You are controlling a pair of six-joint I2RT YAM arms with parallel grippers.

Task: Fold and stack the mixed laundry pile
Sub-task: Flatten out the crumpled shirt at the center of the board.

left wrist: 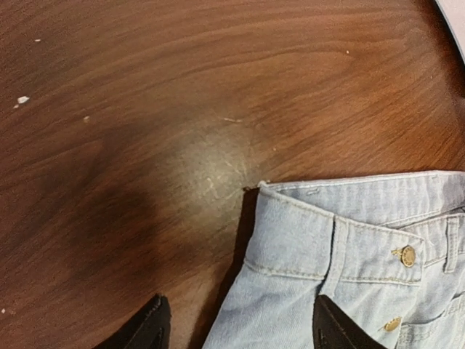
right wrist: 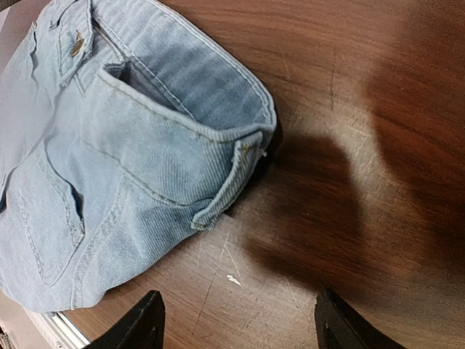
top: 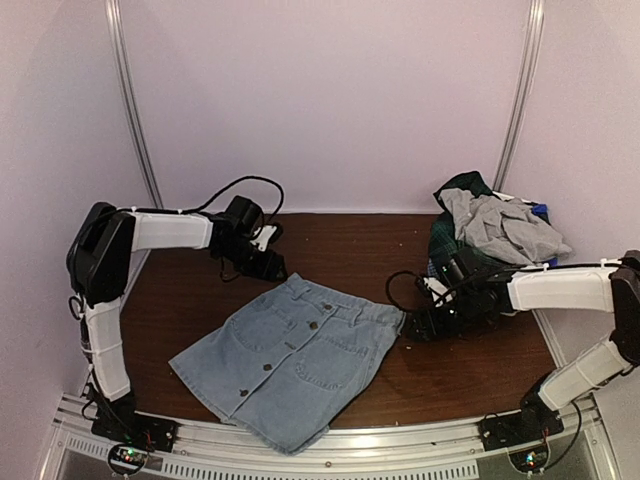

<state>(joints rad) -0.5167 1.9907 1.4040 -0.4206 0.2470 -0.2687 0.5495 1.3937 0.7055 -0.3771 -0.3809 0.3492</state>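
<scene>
The skirt's nearest waistband corner (top: 293, 281) (left wrist: 272, 214) is below my left gripper, to its right in the top view, so my left gripper will next lower that way toward it. Its fingers are not yet on both sides of the waistband's edge, so it's too early to close them.
A light blue denim skirt (top: 290, 355) with brass buttons lies spread flat in the middle of the wooden table (top: 350, 245), waistband toward the back. My left gripper (top: 272, 268) hovers open at the waistband's far left corner. In the left wrist view, one finger is over bare wood and the other over the skirt (left wrist: 341, 247); nothing is gripped by the left gripper (left wrist: 236, 331). My right gripper (top: 415, 328) is open just off the waistband's right corner. In the right wrist view the skirt (right wrist: 109, 145) lies apart from the right gripper (right wrist: 236, 323). The mixed laundry pile (top: 490, 230) sits at the back right.
A black cable (top: 395, 285) loops over the table between the skirt and the right arm. A metal rail (top: 330, 445) runs along the near edge. White walls close in the back and both sides. Small white specks (right wrist: 232, 278) dot the wood.
</scene>
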